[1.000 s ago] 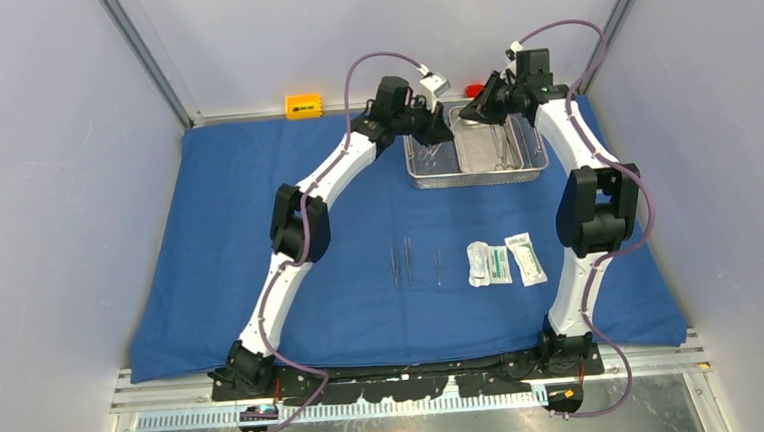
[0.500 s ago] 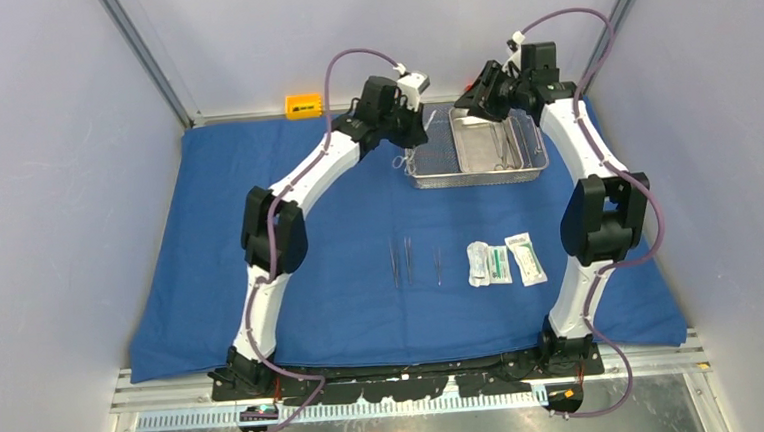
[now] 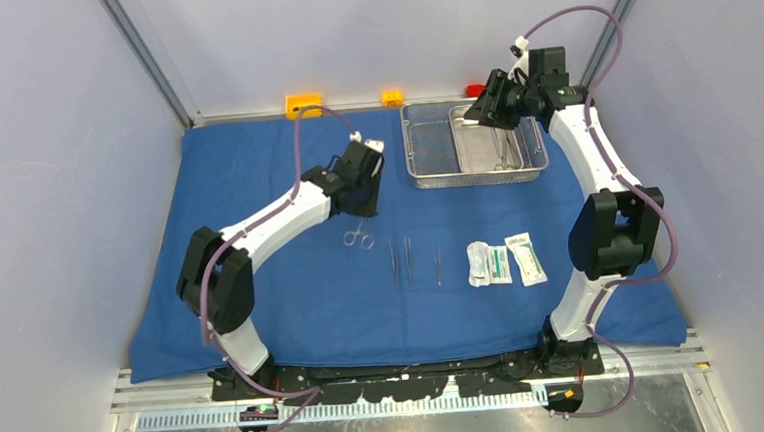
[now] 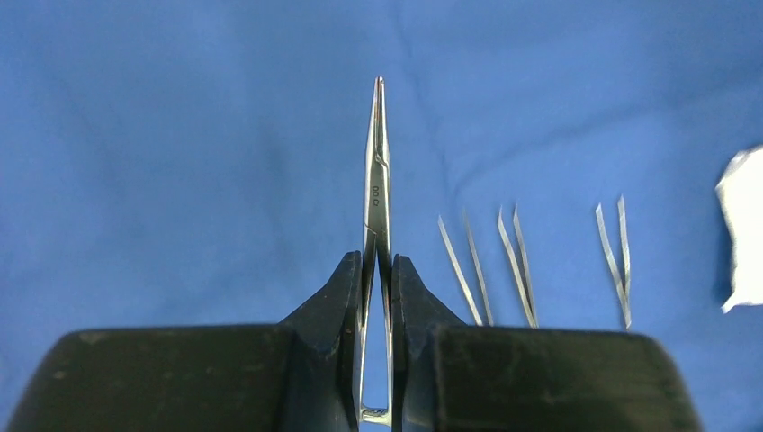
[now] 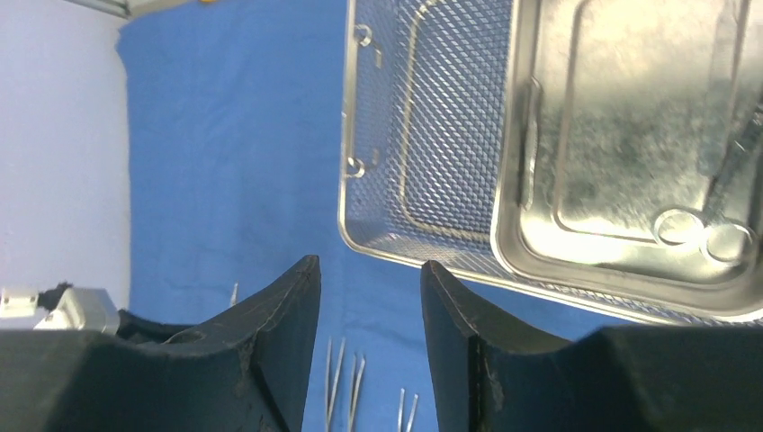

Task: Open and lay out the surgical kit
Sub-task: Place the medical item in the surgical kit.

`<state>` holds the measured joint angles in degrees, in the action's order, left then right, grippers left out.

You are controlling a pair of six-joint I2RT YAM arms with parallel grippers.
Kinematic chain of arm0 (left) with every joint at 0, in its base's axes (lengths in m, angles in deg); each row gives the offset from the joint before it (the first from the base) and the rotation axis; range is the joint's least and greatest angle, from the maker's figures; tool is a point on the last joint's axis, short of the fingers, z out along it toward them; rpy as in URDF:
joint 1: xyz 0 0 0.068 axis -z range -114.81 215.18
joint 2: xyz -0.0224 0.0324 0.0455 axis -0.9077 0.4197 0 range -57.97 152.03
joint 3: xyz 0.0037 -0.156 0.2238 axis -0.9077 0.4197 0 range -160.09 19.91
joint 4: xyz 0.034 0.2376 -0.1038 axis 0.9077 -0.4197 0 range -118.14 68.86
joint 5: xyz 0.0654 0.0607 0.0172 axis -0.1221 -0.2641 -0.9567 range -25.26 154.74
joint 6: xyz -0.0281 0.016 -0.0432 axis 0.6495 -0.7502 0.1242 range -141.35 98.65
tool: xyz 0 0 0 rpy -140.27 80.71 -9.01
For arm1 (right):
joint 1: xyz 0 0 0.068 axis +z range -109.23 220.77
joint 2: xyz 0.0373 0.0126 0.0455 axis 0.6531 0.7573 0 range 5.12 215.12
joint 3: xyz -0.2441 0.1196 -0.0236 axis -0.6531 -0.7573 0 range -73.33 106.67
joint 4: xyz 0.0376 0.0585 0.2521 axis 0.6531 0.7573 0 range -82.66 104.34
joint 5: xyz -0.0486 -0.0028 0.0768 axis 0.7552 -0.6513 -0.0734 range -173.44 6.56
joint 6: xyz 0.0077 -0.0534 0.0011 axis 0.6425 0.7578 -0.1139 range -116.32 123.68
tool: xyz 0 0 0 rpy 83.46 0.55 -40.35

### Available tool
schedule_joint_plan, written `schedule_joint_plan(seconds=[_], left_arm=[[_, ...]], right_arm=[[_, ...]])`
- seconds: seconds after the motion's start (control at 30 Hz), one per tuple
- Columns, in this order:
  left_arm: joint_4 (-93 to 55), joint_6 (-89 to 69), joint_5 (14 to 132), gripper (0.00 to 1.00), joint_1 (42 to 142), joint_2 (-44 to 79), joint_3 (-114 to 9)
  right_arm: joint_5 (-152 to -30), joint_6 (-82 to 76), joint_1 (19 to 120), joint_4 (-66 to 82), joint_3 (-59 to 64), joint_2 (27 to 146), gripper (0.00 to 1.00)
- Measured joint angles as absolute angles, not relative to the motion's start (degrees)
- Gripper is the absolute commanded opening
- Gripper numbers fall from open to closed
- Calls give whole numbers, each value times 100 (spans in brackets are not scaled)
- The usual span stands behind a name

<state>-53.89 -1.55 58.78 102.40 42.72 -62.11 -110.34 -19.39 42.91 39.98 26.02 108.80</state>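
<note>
Next, my left gripper lowers, draws back and releases the surgical clamp on the bare cloth beside the forceps row, since that cloth lies below and back.
The surgical kit lies spread on the blue cloth (image 3: 256, 184). My left gripper (image 3: 358, 215) (image 4: 378, 261) is shut on a thin steel surgical clamp, held over the cloth left of three laid-out forceps (image 3: 409, 259) (image 4: 513, 261). White-green packets (image 3: 501, 262) lie to their right. At the back, the mesh tray (image 3: 425, 158) (image 5: 432, 135) holds the smaller steel pan (image 3: 478, 135) (image 5: 630, 135) with thin instruments inside. My right gripper (image 3: 472, 117) (image 5: 369, 265) hangs open over the pan's far left corner, holding nothing.
Orange (image 3: 303, 105), yellow (image 3: 392, 97) and red (image 3: 475, 90) blocks sit along the back edge behind the cloth. Grey walls close in both sides. The cloth's near edge ends just ahead of the arm bases.
My left arm swung from the tray toward the near left, carrying the surgical clamp down over the cloth. My right gripper opened and drew back slightly over the pan.
</note>
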Motion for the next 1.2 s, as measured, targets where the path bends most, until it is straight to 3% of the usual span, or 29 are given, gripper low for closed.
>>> schedule_joint_plan(seconds=[0.27,0.5,1.2], left_arm=[[-5457,808,5537,0,10272,3245,-4694],[-5282,1431,5725,0,10017,3068,-3704],[-4751,1921,5876,0,10039,3697,-3605]], right_arm=[[-10878,-1362,3978,4215,1608,10244,49],[-10511,-837,3867,4149,878,9385,49],[-10627,-850,3775,3817,159,8955,48]])
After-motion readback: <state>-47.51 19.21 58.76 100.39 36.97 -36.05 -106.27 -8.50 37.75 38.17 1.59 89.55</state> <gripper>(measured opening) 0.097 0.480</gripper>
